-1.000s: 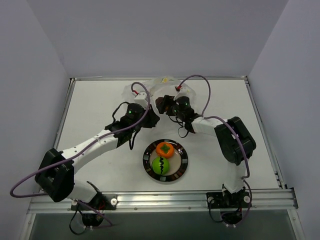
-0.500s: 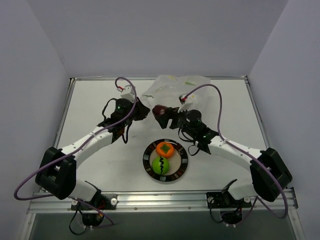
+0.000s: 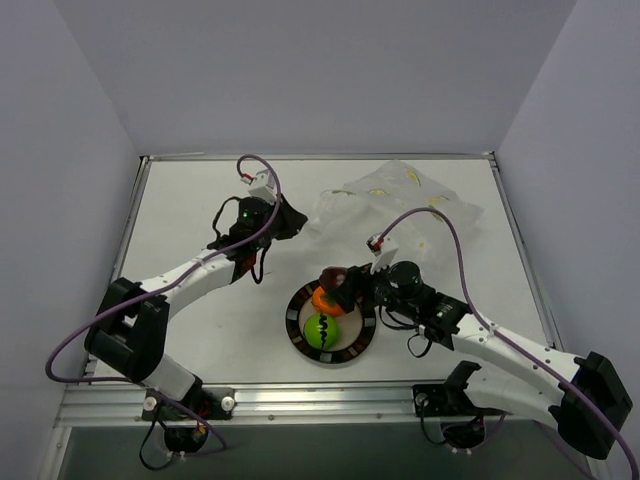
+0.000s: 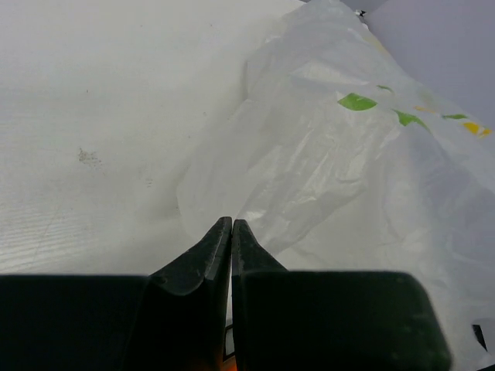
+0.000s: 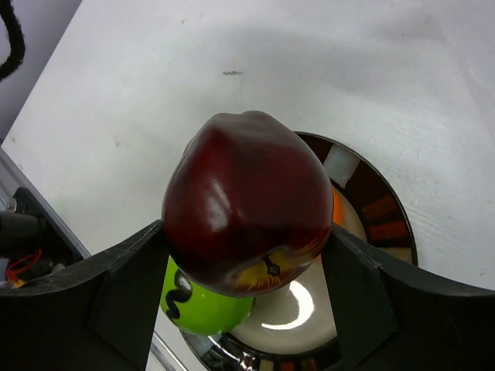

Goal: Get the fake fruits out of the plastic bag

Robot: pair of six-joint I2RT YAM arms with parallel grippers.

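Note:
My right gripper needs to move back and down next to let go of the maroon fruit beside the green one, because bare plate is below and back of the gripper.
My right gripper is shut on the dark maroon fruit and holds it just above the black-rimmed plate. The orange fruit and the bright green fruit lie on that plate. In the right wrist view the green fruit shows under the maroon one. The clear printed plastic bag lies crumpled and flat at the back of the table. My left gripper is at the bag's left edge with its jaws shut, and its tips pinch the edge of the plastic.
The plate sits at the front middle between the two arms. The table's metal rail runs along the near edge, and grey walls enclose the left, right and back sides. Purple cables loop above both arms.
My right gripper has carried the maroon fruit from the bag toward me, to above the plate. The bag has slumped flat and spread to the right. My left gripper has moved a little sideways in the last half second.

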